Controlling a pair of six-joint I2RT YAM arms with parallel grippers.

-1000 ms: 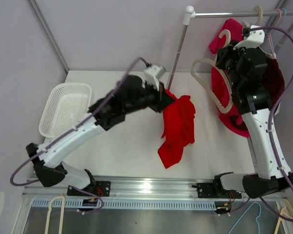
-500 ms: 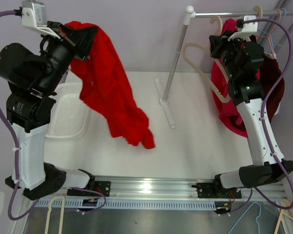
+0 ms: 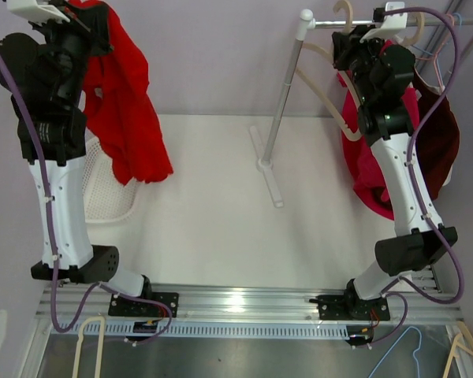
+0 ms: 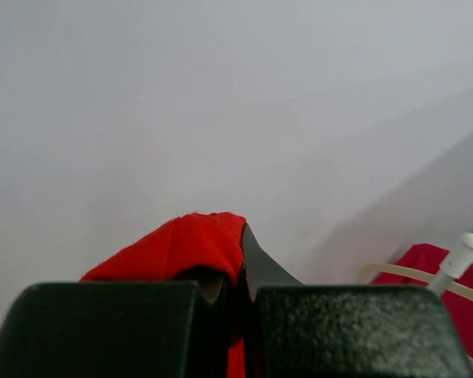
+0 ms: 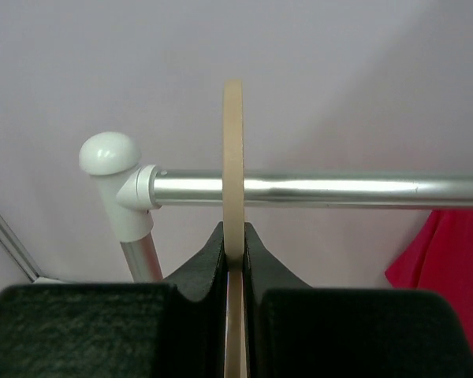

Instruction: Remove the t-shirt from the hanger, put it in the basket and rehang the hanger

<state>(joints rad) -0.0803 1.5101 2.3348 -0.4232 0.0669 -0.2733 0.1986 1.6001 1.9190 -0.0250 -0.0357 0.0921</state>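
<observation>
The bare hanger's hook still stands high above the bar, so my right gripper needs to lower next and come closer to the bar [image 5: 323, 190] beside the slanted post.
The red t-shirt [image 3: 126, 102] hangs free from my left gripper [image 3: 91, 27], which is raised high at the far left and shut on the shirt's top edge. The shirt's lower end dangles over the white basket [image 3: 102, 197]. In the left wrist view the red cloth [image 4: 185, 248] is pinched in my left gripper [image 4: 244, 264]. The bare beige hanger [image 3: 319, 71] is held by my right gripper [image 3: 348, 43], with its hook [image 3: 343, 12] at the rail. In the right wrist view my right gripper [image 5: 234, 240] is shut on the hanger [image 5: 233, 150], in front of the rail [image 5: 323, 190].
The clothes rack has a slanted post [image 3: 288, 87] and a foot [image 3: 266, 169] on the white table. A red garment [image 3: 374, 169] and a dark maroon one [image 3: 441, 134] hang on the rail behind the right arm. Spare hangers [image 3: 87, 346] lie below the table's front edge.
My left arm has swung the t-shirt up and to the left, from above the table's middle to over the basket. My right arm has lifted the bare hanger up to the rail.
</observation>
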